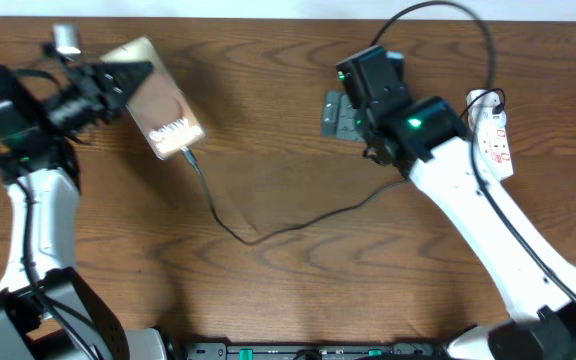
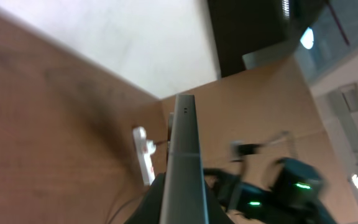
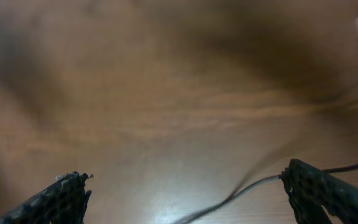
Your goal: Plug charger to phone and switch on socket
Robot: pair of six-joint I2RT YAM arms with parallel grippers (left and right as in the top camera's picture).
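Note:
Clear tabletop (image 1: 228, 188) beside the cable lies below my left gripper and to its right in the overhead view, so I need to lower the plugged-in phone there and release it.
My left gripper holds the phone (image 1: 165, 112) up off the table at the upper left, its glossy light gold face up and showing white lettering. My left gripper (image 1: 131, 76) is shut on its far end. In the left wrist view the phone (image 2: 184, 149) shows edge-on between the jaws (image 2: 184, 190). The charger cable (image 1: 230, 228) runs from under my right arm across the table, and its plug tip (image 1: 188, 153) meets the phone's near edge. The socket strip (image 1: 494, 130) lies at the far right, white with red markings; it also shows in the left wrist view (image 2: 143, 155). My right gripper (image 1: 342, 115) is open and empty above the table, with the cable (image 3: 253, 185) passing between its fingers (image 3: 188, 199).
My right arm's white link (image 1: 488, 235) crosses the right side of the table beside the strip. Thicker black robot cables (image 1: 483, 40) loop above the right arm. A white wall edge runs along the table's far side (image 1: 268, 10).

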